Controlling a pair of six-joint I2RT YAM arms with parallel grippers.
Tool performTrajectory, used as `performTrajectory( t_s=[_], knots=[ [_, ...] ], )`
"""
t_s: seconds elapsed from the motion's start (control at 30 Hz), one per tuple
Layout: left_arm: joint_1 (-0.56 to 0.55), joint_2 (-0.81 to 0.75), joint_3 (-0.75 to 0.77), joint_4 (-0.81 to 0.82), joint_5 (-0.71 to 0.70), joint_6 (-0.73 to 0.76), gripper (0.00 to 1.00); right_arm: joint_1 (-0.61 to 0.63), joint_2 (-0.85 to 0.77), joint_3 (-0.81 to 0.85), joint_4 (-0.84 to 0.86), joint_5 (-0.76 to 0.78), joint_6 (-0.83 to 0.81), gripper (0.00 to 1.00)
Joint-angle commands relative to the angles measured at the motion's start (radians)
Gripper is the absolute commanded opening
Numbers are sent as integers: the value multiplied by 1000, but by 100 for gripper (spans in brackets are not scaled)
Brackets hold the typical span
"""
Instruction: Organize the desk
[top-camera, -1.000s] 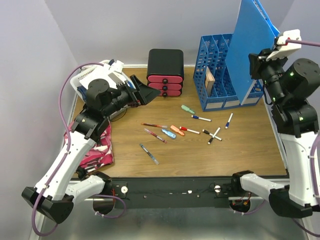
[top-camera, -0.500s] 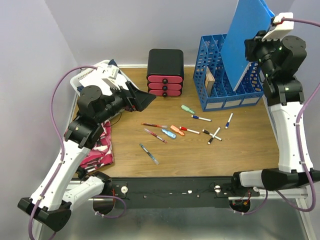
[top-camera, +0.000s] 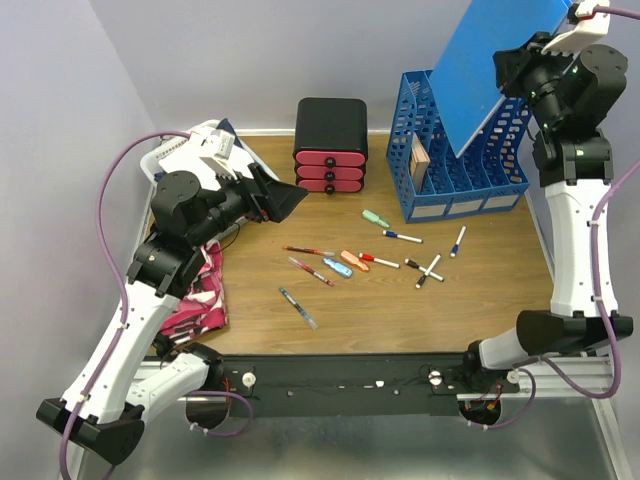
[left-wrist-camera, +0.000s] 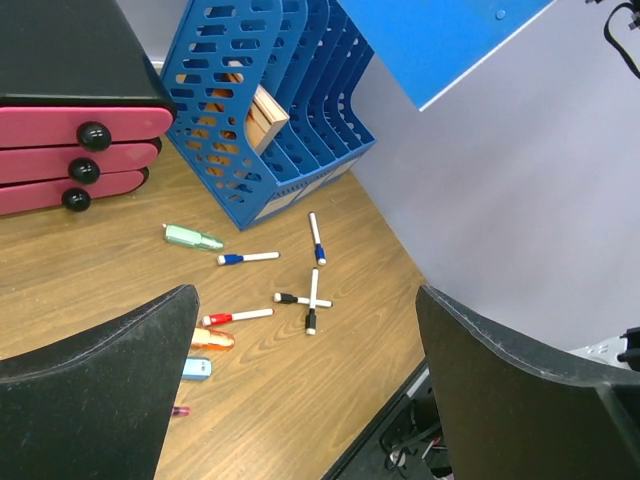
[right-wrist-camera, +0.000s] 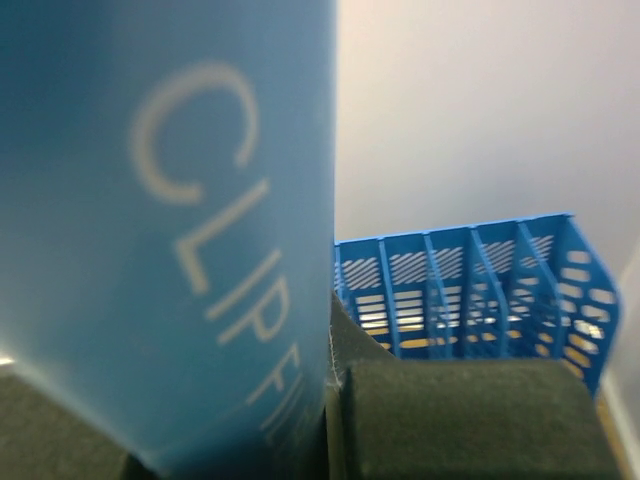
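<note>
The robot will lower its right gripper toward the left in the top view next and release the folder (top-camera: 495, 60) in the file rack's slot (top-camera: 440, 173) beside the brown item, because that slot is empty.
The brown wood-grain desk (top-camera: 480, 300) holds several loose markers and pens in its middle, among them a crossed pair (top-camera: 428, 270) and a green one (top-camera: 376, 218). My right gripper (top-camera: 522, 62) is shut on a blue clip-file folder (top-camera: 495, 60) and holds it tilted high above the blue file rack (top-camera: 460, 165). In the right wrist view the folder (right-wrist-camera: 170, 230) fills the left side and is pinched against the pad (right-wrist-camera: 480, 420). My left gripper (top-camera: 282, 200) is open and empty, raised over the desk's back left. The left wrist view shows the markers (left-wrist-camera: 310, 298) between its fingers.
A black drawer unit with red drawers (top-camera: 330, 145) stands at the back centre. A brown item (top-camera: 420, 160) sits in the rack. A pink cloth (top-camera: 200, 290) lies at the left edge, and a white pile (top-camera: 205, 145) at the back left. The black rail (top-camera: 340, 375) runs along the front.
My right arm has moved the blue folder further back and tilted it further left over the rack. My left arm has shifted slightly, its gripper still open.
</note>
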Motion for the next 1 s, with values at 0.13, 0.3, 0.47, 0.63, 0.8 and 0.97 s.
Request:
performTrajectory(
  t_s=[0.13, 0.3, 0.47, 0.63, 0.8, 0.97],
  knots=[
    [19, -11, -27, 11, 26, 16, 99, -71, 76, 134, 70, -33, 176, 1],
    [25, -17, -34, 19, 22, 9, 99, -139, 119, 177, 52, -53, 300, 0],
    [30, -17, -36, 20, 19, 9, 99, -194, 133, 156, 30, -97, 368, 1],
    [34, -20, -47, 28, 17, 1, 99, -228, 144, 114, 39, -171, 414, 1],
    [36, -28, -59, 40, 14, -11, 99, -256, 154, 94, 52, -229, 452, 0],
    [37, -34, -66, 43, 6, -16, 99, -288, 161, 53, 67, -257, 478, 1]
  ],
)
